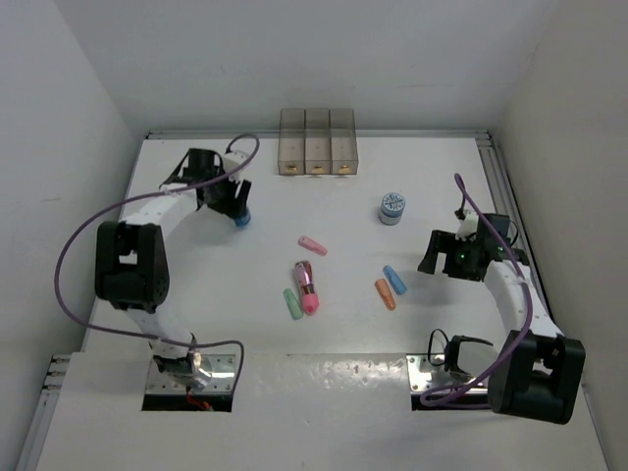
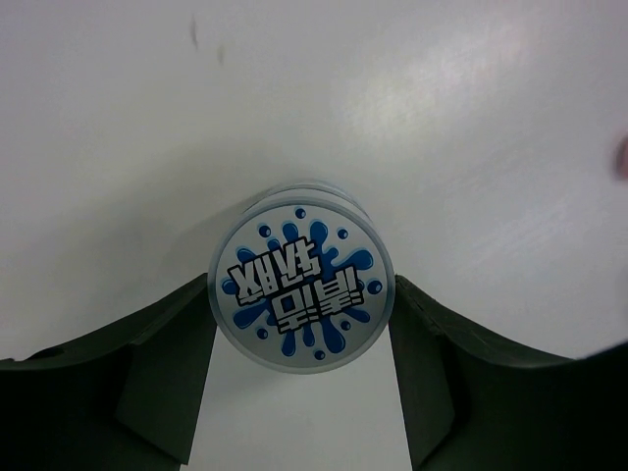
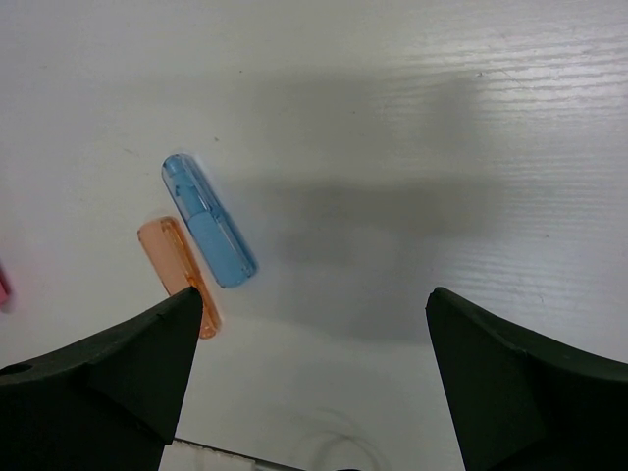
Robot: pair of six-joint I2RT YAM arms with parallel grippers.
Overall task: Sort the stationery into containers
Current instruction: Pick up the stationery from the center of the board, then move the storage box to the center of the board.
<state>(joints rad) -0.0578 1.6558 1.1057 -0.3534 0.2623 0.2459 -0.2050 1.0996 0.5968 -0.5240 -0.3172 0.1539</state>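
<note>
Next, my left gripper raises the blue-and-white cylinder, carries it outward and releases it there. The closest, empty bin point(image 1: 291, 147) lies outward of my left gripper, to its right in the top view.
My left gripper point(image 1: 238, 212) is shut on a round blue-and-white cylinder point(image 2: 302, 289), which sits between both fingertips point(image 2: 186, 343); whether it touches the table I cannot tell. A second cylinder point(image 1: 392, 207) stands upright at the right of centre. Capsules lie mid-table: pink point(image 1: 312, 245), magenta point(image 1: 307, 285), green point(image 1: 292, 303), orange point(image 1: 385, 293) and blue point(image 1: 394, 280). My right gripper point(image 1: 432, 257) is open and empty just right of the blue point(image 3: 209, 221) and orange point(image 3: 177, 265) capsules. Three joined grey-brown bins point(image 1: 317, 142) stand at the far edge.
White walls close in on the table at the left, back and right. A metal rail point(image 1: 500, 186) runs along the right edge. The purple cable point(image 1: 78, 235) loops out from the left arm.
</note>
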